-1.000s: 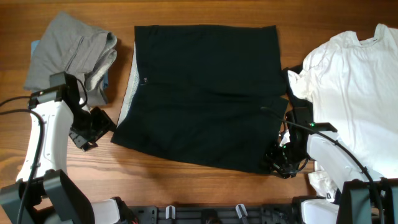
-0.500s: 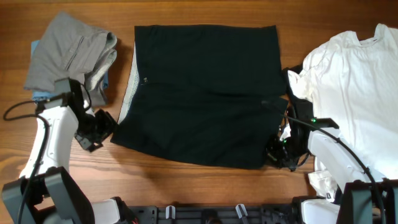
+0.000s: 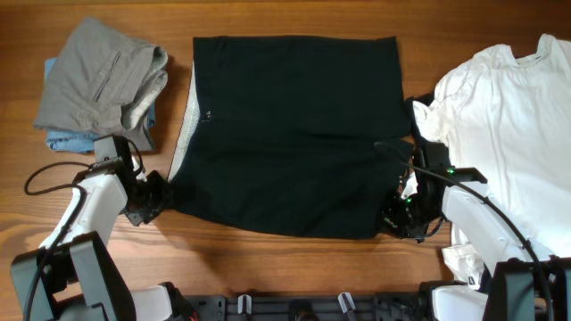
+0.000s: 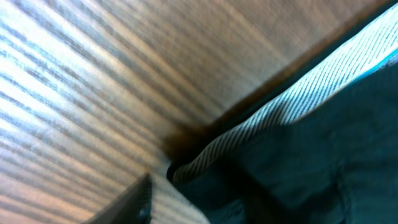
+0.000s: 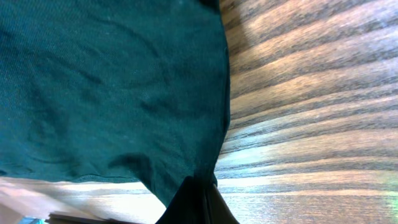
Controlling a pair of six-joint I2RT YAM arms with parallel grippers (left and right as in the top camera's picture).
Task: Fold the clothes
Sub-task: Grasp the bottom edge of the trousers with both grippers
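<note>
My right gripper should move up and outward, then down, to bring the held corner over the garment's far part (image 3: 379, 96) and release it, because the garment lies unfolded.
The black garment (image 3: 294, 125) lies spread flat in the middle of the table, its pale grey inner edge (image 3: 186, 125) along the left side. My left gripper (image 3: 153, 197) is at its lower left corner. In the left wrist view the striped pale edge (image 4: 261, 124) ends in a corner just ahead of one visible finger (image 4: 138, 198), and the jaws look open. My right gripper (image 3: 401, 215) is at the lower right corner. In the right wrist view it is shut on the black fabric (image 5: 124, 81), which bunches into the jaws (image 5: 200, 190).
A white T-shirt (image 3: 513, 116) lies crumpled at the right, under my right arm. A folded grey piece (image 3: 98, 71) sits on a blue piece (image 3: 67, 140) at the back left. Bare wooden table (image 3: 268, 259) runs along the front edge.
My left gripper has come down at the black garment's lower left corner. My right gripper has shifted slightly up at the lower right corner.
</note>
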